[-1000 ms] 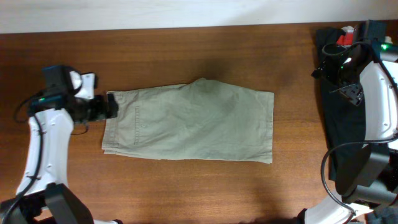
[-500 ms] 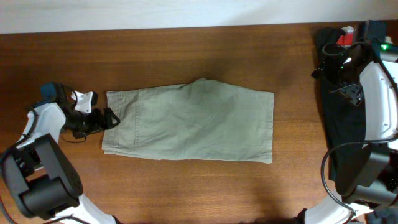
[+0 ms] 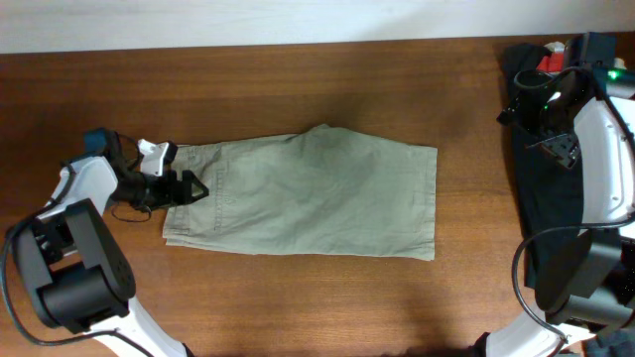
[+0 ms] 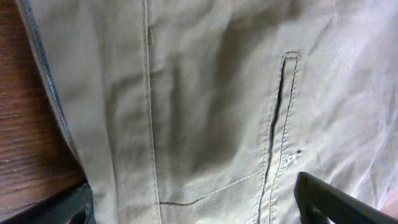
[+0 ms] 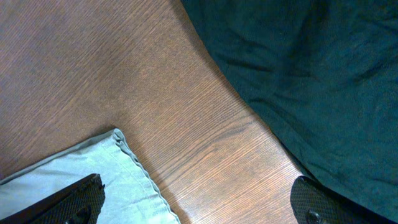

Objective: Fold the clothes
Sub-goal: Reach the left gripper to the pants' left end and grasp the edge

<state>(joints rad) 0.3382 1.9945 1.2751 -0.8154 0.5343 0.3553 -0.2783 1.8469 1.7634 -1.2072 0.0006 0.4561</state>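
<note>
My left gripper will next stay low over the cloth. Then it will close its fingers on the waistband's edge and bunch the fabric between them.
Khaki shorts lie flat across the middle of the brown table, waistband to the left. My left gripper is open at the waistband's left edge, low over the cloth. In the left wrist view the shorts fill the frame, with a pocket slit and seams, and my open jaws straddle the fabric. My right gripper is open and empty at the far right. In the right wrist view its jaws hang over bare wood.
A pile of dark green clothes lies along the table's right edge under the right arm, and it also shows in the right wrist view. A pale blue-grey cloth corner shows at lower left there. Bare table wood surrounds the shorts.
My left gripper has moved down to the waistband's left edge. The shorts and the right arm have not moved.
</note>
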